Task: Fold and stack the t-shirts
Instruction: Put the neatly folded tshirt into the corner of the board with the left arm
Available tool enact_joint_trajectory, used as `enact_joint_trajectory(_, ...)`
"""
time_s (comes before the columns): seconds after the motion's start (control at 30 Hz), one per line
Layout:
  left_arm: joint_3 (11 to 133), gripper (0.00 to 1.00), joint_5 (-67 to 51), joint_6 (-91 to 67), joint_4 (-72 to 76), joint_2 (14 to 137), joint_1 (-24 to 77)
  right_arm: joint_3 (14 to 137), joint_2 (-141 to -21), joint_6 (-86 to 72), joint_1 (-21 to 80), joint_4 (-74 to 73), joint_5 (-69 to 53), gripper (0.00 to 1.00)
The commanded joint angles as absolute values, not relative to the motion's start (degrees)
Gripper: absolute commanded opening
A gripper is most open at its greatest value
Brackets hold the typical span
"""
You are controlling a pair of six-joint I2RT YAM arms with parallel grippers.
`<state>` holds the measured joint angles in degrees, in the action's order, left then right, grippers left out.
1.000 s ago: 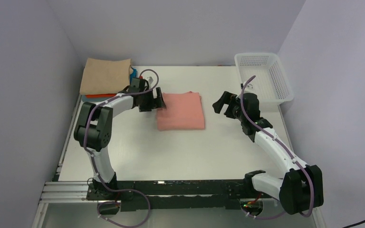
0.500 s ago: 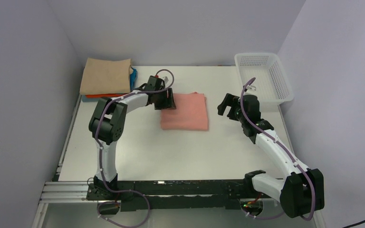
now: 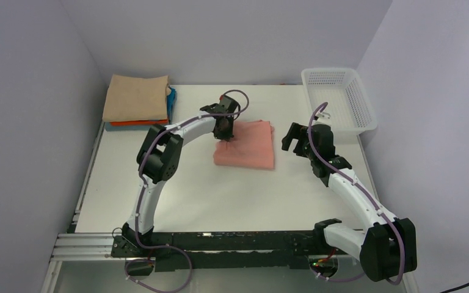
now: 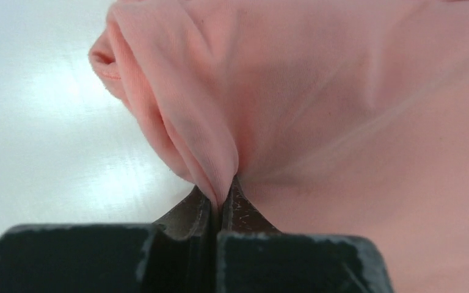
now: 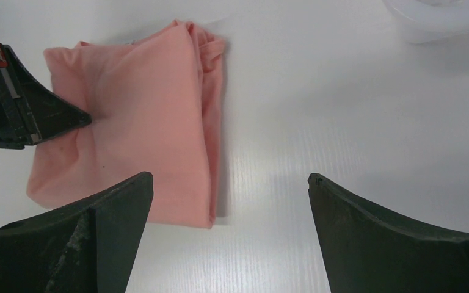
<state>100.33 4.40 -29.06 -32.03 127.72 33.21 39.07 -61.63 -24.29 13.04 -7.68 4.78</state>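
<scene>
The left gripper lifts the folded shirt outward and to the gripper's left in the top view next, onto the stack's tan top, and releases.
The salmon-pink t-shirt [image 3: 250, 148] lies folded on the white table, mid-back. My left gripper [image 3: 225, 129] is at the shirt's far left edge, shut on a pinched-up ridge of pink cloth [image 4: 207, 140]; the jaws [image 4: 218, 201] meet with the fold between them. To the right of the shirt my right gripper [image 3: 293, 139] hangs open and holds nothing. In its wrist view [image 5: 230, 178] the shirt [image 5: 152, 122] lies ahead and to the left, with the left gripper [image 5: 33, 107] on its edge. A stack of folded t-shirts [image 3: 135, 97], tan on top of orange-red and blue, sits at the back left corner.
A white mesh basket [image 3: 342, 101] stands at the back right corner, close to the right wall; its rim [image 5: 439, 18] shows at the top right of the right wrist view. Grey walls enclose the table on the left, back and right.
My left gripper moved right onto the pink shirt's edge and went from open to shut on the cloth. The shirt shifted a little to the right and bunched. My right gripper stayed open.
</scene>
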Motion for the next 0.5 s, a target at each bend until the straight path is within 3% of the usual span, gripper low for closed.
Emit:
enact_joint_trajectory(0.0,102.40,0.00,20.95,-20.84,-39.26,127.14,32.89,38.84,-59.81,-22.73,12.72,-7.06,7.26,1.00)
enact_joint_trajectory(0.1,102.65,0.00,30.29,-11.95,-36.44,123.72,32.66,38.85,-60.08,-22.59,12.66,-7.03,7.77,1.00)
enact_joint_trajectory(0.47,98.96,0.00,35.21,16.05,-22.61,112.84,26.83,39.98,-61.48,-21.66,12.57,-8.43,9.76,1.00)
